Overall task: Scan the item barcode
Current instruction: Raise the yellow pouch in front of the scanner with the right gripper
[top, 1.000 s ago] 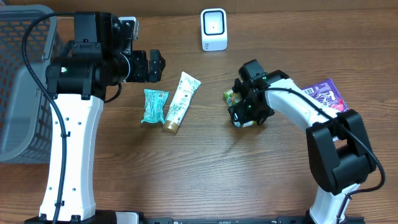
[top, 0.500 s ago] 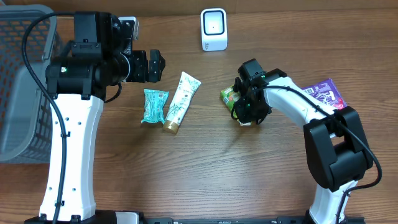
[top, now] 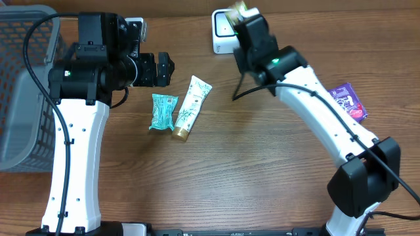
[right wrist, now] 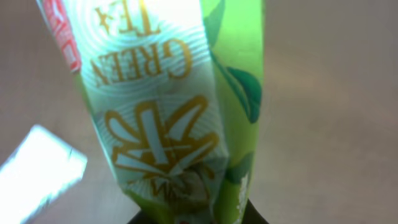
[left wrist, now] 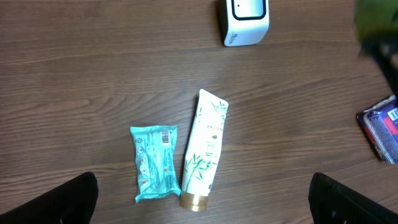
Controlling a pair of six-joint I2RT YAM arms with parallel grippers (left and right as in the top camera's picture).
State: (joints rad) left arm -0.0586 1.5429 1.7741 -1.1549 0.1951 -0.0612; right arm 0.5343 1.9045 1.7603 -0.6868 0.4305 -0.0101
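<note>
I will next swing my right gripper back and down toward the purple packet below it, to its right in the overhead view, and let go of the tea there.
My right gripper is shut on a green tea packet, held off the table just in front of the white barcode scanner at the back. In the right wrist view the packet fills the frame, its lower end pinched in the gripper, and the white bamboo-print tube is a bright blur at lower left. Over the left side of the table my left gripper hangs open and empty. Its wrist view shows the scanner and a green blur of the packet.
A teal wipes packet and a white bamboo-print tube lie side by side left of centre, below the left gripper. A purple packet lies at the right. A grey mesh basket stands at the left edge.
The right gripper closed on the green tea packet on the table, then lifted it and carried it back and left to the scanner. The left arm stayed still.
</note>
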